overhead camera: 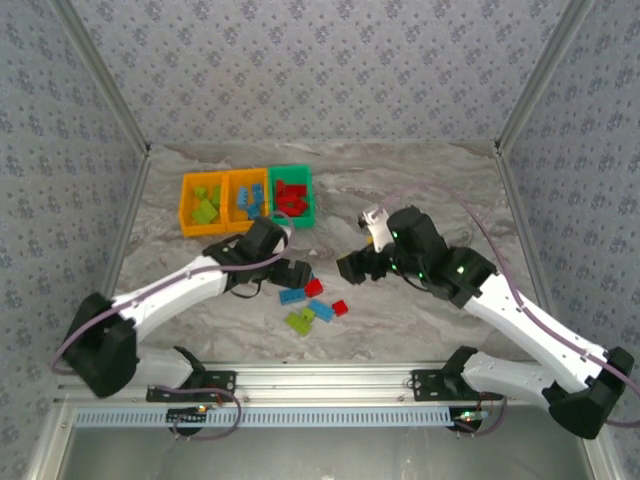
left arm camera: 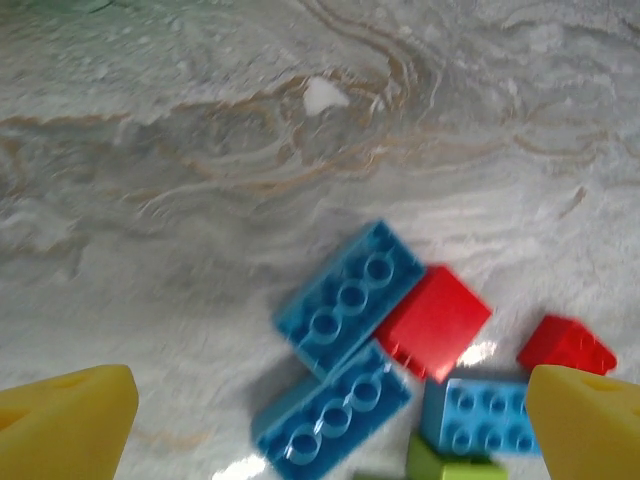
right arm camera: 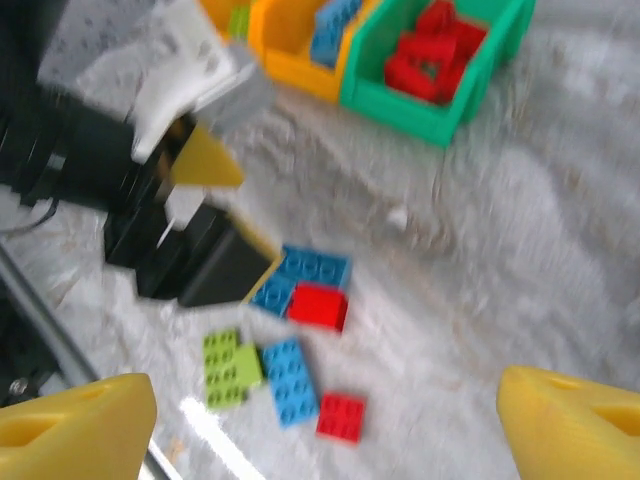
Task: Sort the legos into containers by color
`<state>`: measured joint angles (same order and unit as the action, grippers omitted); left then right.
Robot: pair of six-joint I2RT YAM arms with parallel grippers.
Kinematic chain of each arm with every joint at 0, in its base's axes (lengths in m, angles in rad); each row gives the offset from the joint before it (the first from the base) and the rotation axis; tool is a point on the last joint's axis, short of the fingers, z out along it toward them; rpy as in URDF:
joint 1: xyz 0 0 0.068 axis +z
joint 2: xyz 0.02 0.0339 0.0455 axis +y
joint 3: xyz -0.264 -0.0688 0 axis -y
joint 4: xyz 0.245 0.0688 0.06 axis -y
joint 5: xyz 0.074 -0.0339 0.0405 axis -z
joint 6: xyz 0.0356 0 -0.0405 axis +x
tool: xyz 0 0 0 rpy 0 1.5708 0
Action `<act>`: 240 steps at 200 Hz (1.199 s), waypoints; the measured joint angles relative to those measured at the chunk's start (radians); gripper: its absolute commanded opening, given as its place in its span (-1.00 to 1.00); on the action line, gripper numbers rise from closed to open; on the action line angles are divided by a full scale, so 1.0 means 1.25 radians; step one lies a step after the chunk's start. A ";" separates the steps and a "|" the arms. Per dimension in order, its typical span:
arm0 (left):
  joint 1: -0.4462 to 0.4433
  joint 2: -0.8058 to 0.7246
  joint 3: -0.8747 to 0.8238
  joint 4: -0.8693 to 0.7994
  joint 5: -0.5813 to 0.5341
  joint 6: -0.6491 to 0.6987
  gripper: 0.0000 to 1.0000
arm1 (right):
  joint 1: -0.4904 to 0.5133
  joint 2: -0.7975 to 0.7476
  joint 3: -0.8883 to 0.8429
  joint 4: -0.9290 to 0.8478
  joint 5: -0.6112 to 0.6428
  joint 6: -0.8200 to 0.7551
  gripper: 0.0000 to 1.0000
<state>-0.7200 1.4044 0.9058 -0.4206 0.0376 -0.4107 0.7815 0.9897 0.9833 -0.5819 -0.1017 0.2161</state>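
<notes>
The far blue brick lies below my left gripper, at an angle between the open fingers. Next, my left gripper turns and lowers onto that brick's short ends.
Loose legos lie in a cluster on the marble table (overhead camera: 440,190): two blue bricks (left arm camera: 350,295) studs down, a red one (left arm camera: 433,320) against them, another blue (right arm camera: 290,380), a lime green pair (right arm camera: 228,368) and a small red (right arm camera: 341,415). My left gripper (overhead camera: 300,278) hangs open just above the cluster's far-left side, its yellow fingertips (left arm camera: 65,425) wide apart around the two blue bricks. My right gripper (overhead camera: 352,266) is open and holds nothing, raised to the right of the cluster. Three containers stand at the back: orange with green bricks (overhead camera: 203,205), orange with blue (overhead camera: 248,198), green with red (overhead camera: 292,193).
The bins sit side by side at the back left, touching each other. Patterned walls (overhead camera: 320,60) close the table on three sides, and a metal rail (overhead camera: 320,378) runs along the near edge. Bare marble stretches right of the bins.
</notes>
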 measured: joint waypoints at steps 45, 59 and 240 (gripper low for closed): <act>-0.002 0.201 0.078 0.052 -0.003 -0.151 0.98 | -0.019 -0.034 -0.084 -0.032 -0.002 0.056 0.93; -0.009 0.236 0.093 0.046 -0.022 -0.214 0.98 | -0.023 -0.034 -0.084 -0.031 -0.001 0.061 0.93; -0.106 0.347 0.201 -0.128 -0.173 -0.537 0.30 | -0.025 -0.023 -0.096 -0.016 -0.003 0.066 0.94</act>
<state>-0.8524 1.8385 1.1576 -0.5812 -0.1787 -1.0817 0.7502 0.9611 0.8635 -0.6022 -0.1059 0.2989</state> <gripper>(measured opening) 0.697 0.974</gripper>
